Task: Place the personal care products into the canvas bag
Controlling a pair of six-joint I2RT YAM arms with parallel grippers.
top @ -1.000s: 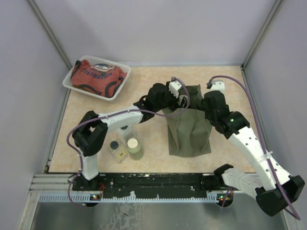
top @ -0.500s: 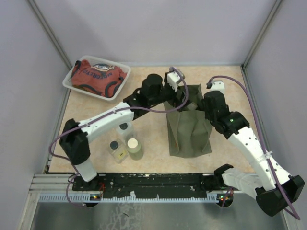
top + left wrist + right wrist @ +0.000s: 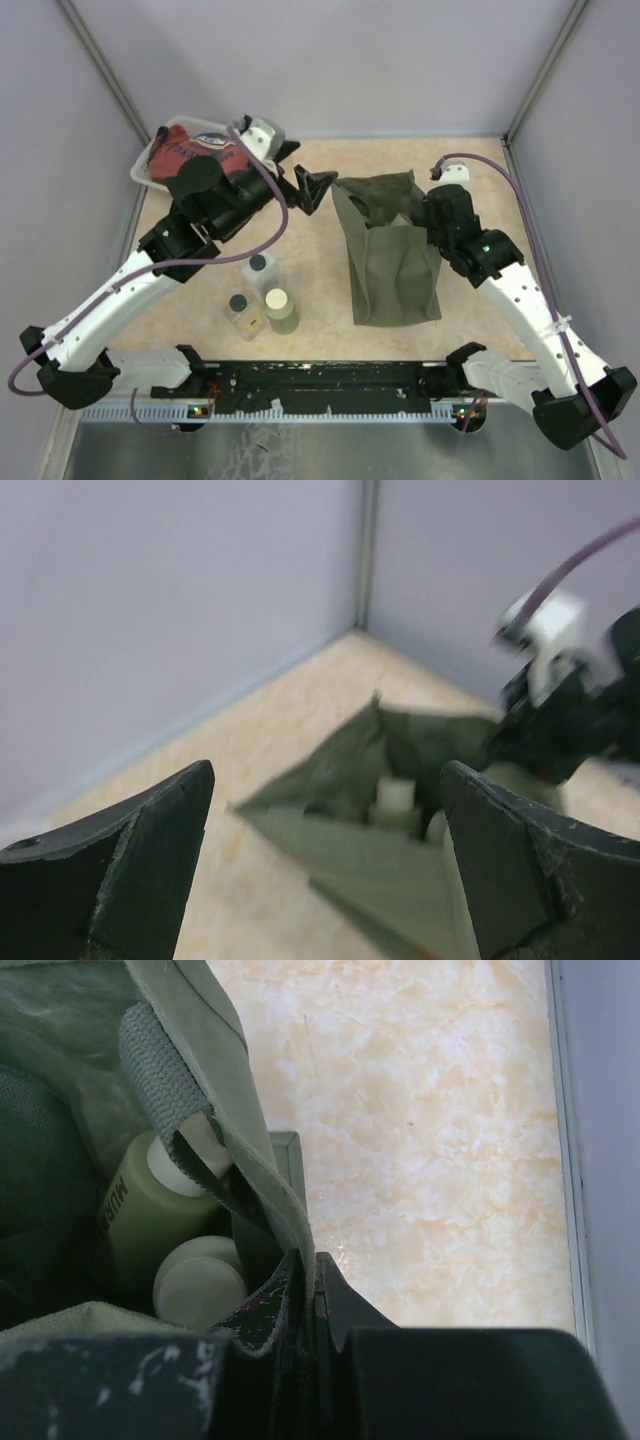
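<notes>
The white bottle with the black cap stands below and back from my left gripper, still outside the bag (image 3: 392, 268), so my gripper should next draw back, tilt down and lower onto it.
The olive-green canvas bag (image 3: 392, 268) stands upright right of centre. My right gripper (image 3: 432, 214) is shut on its right rim (image 3: 262, 1200) and holds the mouth open. Inside the bag lie an olive-green bottle lettered MUR (image 3: 148, 1215) and a cream-capped bottle (image 3: 200, 1280); a cream cap (image 3: 395, 795) also shows in the left wrist view. My left gripper (image 3: 314, 186) is open and empty, left of the bag mouth (image 3: 400, 850) and above the table. A white black-capped bottle, a clear dark-capped bottle (image 3: 259, 270) (image 3: 241, 310) and an olive-green cream-capped bottle (image 3: 280, 311) stand on the table left of the bag.
A clear plastic tray (image 3: 150, 182) with the red printed cloth bundle (image 3: 205, 158) sits at the back left, partly under my left arm. Grey walls close in the back and both sides. A black rail runs along the near edge.
My left gripper has drawn back from the bag mouth, leftward and up, with its jaws open. The right gripper has stayed shut on the bag rim.
</notes>
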